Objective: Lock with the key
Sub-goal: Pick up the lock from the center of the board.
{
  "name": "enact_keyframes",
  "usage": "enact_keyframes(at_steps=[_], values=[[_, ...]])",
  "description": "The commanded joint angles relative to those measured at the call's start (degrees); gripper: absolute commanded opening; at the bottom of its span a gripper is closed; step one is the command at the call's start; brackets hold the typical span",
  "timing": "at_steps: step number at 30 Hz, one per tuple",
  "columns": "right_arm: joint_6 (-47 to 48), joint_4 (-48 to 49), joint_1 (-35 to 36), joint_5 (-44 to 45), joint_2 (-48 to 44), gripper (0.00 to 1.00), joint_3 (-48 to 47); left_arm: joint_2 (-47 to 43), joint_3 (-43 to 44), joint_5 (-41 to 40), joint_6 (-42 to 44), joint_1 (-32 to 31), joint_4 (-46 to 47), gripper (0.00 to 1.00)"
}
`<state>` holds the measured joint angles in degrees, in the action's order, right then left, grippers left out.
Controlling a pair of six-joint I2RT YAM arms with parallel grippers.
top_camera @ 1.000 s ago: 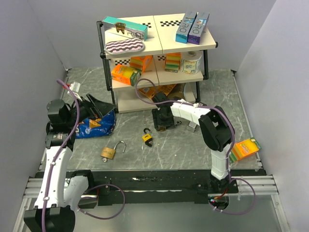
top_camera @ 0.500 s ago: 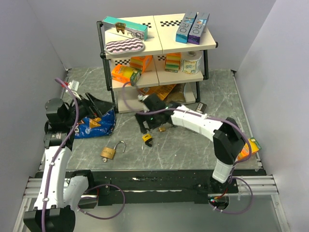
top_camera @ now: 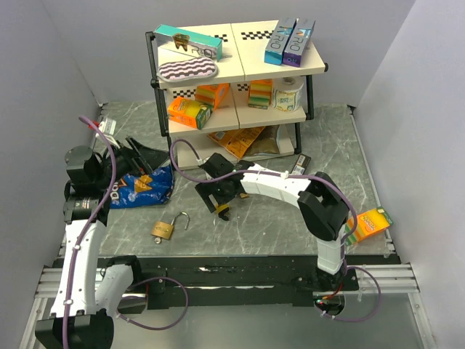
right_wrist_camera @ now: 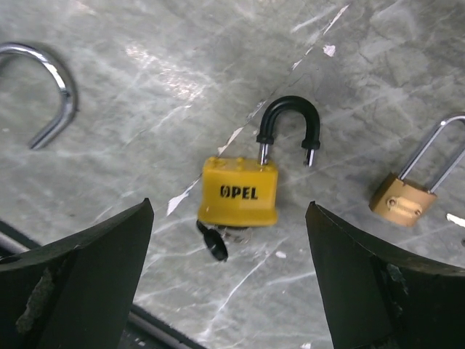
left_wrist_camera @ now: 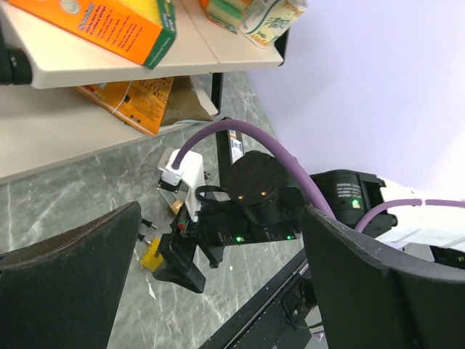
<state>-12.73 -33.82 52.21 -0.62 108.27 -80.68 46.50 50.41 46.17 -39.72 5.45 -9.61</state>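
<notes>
My right gripper needs to come down around the yellow padlock (top_camera: 222,212) next, and then it needs to close on the sides of the OPEL body.
A yellow padlock (right_wrist_camera: 240,190) marked OPEL lies flat on the grey marble table (right_wrist_camera: 349,305). Its black shackle (right_wrist_camera: 288,122) is open, and a black-headed key (right_wrist_camera: 215,244) sticks out of its bottom. My right gripper (right_wrist_camera: 229,218) is open and empty, hovering just above the padlock with a finger on each side. In the top view the gripper (top_camera: 216,193) covers most of the yellow padlock (top_camera: 222,212). My left gripper (top_camera: 138,154) is open and empty at the far left. Its wrist view shows the yellow padlock (left_wrist_camera: 154,254) under the right gripper.
A small brass padlock (right_wrist_camera: 402,203) lies just right of the yellow one. A larger brass padlock (top_camera: 165,229) with an open silver shackle (right_wrist_camera: 45,91) lies to the left. A blue snack bag (top_camera: 142,186), a stocked shelf (top_camera: 240,69) and an orange box (top_camera: 368,222) stand around.
My right arm has swung left from the shelf's foot and now hovers over the yellow padlock. The left arm has barely moved.
</notes>
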Motion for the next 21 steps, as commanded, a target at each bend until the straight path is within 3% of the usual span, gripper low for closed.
enact_keyframes(at_steps=[1,21], values=[[0.69,1.30,-0.17,0.97,2.12,0.93,-1.84,-0.88,0.30,-0.21,0.26,0.26,0.73,0.96],[-1.51,2.80,-0.79,-1.40,7.92,0.73,-1.06,-1.41,-0.75,-1.88,1.58,0.26,-0.85,0.96]])
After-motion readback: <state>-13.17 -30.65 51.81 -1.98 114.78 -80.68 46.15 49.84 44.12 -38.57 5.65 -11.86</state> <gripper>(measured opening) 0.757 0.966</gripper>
